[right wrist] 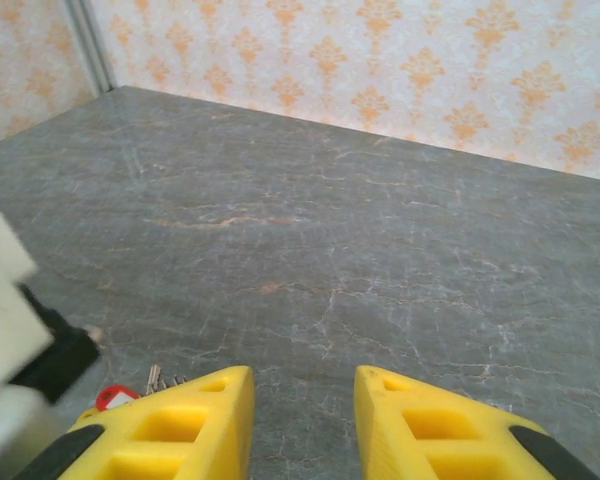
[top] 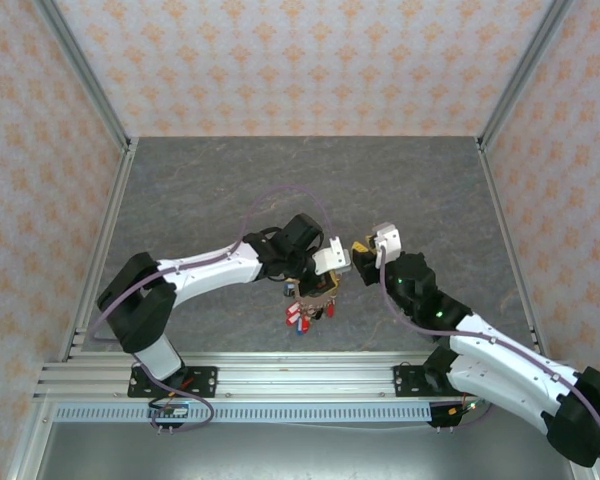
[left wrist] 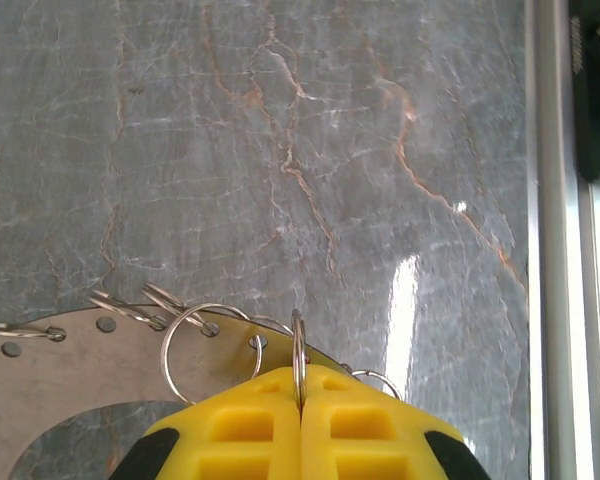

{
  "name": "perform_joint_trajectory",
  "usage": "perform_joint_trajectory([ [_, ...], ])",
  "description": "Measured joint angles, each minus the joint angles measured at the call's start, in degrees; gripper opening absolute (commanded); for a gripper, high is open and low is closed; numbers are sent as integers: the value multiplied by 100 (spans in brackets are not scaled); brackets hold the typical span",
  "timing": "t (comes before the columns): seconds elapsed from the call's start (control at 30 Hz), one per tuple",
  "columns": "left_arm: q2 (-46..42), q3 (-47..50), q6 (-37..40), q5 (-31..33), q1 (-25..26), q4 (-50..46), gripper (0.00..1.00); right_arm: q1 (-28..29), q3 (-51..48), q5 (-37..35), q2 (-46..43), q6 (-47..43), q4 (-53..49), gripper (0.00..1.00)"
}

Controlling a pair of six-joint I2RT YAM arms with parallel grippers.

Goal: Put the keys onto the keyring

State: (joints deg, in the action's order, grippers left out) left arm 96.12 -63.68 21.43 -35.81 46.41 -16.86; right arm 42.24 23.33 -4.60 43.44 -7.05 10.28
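Note:
The keyring (top: 315, 293) is still above the marble table, so my left gripper should next lower it and release the small wire ring it's held by there.
The keyring (left wrist: 75, 365) is a flat grey-brown disc with a rim of small holes, several threaded with thin wire rings (left wrist: 205, 335). My left gripper (left wrist: 301, 385) is shut on a wire ring at the disc's rim, the ring standing upright in the seam between its yellow fingers. From above, the left gripper (top: 327, 280) holds the keyring (top: 315, 293) over the table, and red, blue and white tagged keys (top: 300, 315) hang under it. My right gripper (right wrist: 302, 390) is open with nothing between its fingers. It hovers just right of the left one (top: 361, 250). A red-tagged key (right wrist: 116, 397) shows beside its left finger.
The grey marble table (top: 400, 190) runs back to patterned walls. An aluminium rail (top: 280, 375) lines the near edge. The left arm's white and black wrist (right wrist: 20, 330) sits close on the right gripper's left side.

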Motion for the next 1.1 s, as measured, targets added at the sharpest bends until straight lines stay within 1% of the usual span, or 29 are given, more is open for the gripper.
perform_joint_trajectory([
  [0.27,769,-535,-946,-103,0,76,0,-2,-52,-638,-275,157,-37,34],
  [0.37,1014,-741,-1255,-160,0,74,1,-2,-68,-772,-319,236,-66,34],
  [0.4,1064,-772,-1331,-173,-2,83,5,-2,-68,-811,-323,258,-79,34],
  [0.43,1108,-796,-1432,-192,-2,94,18,-2,-74,-866,-334,280,-85,34],
  [0.53,1165,-798,-1652,-278,0,146,25,-2,-168,-1080,-411,345,-87,34],
  [0.77,1200,-802,-1952,-282,-4,315,27,-4,-522,-1716,-931,474,-133,37],
  [0.9,986,-542,-2170,-162,-79,673,26,-83,-527,-1947,-1064,684,-264,37],
  [1.0,490,-116,-2374,66,-282,986,26,-179,-527,-2083,-1058,859,-411,39],
  [1.1,-223,310,-2564,470,-570,1261,26,-258,-529,-2140,-1010,922,-516,41],
])
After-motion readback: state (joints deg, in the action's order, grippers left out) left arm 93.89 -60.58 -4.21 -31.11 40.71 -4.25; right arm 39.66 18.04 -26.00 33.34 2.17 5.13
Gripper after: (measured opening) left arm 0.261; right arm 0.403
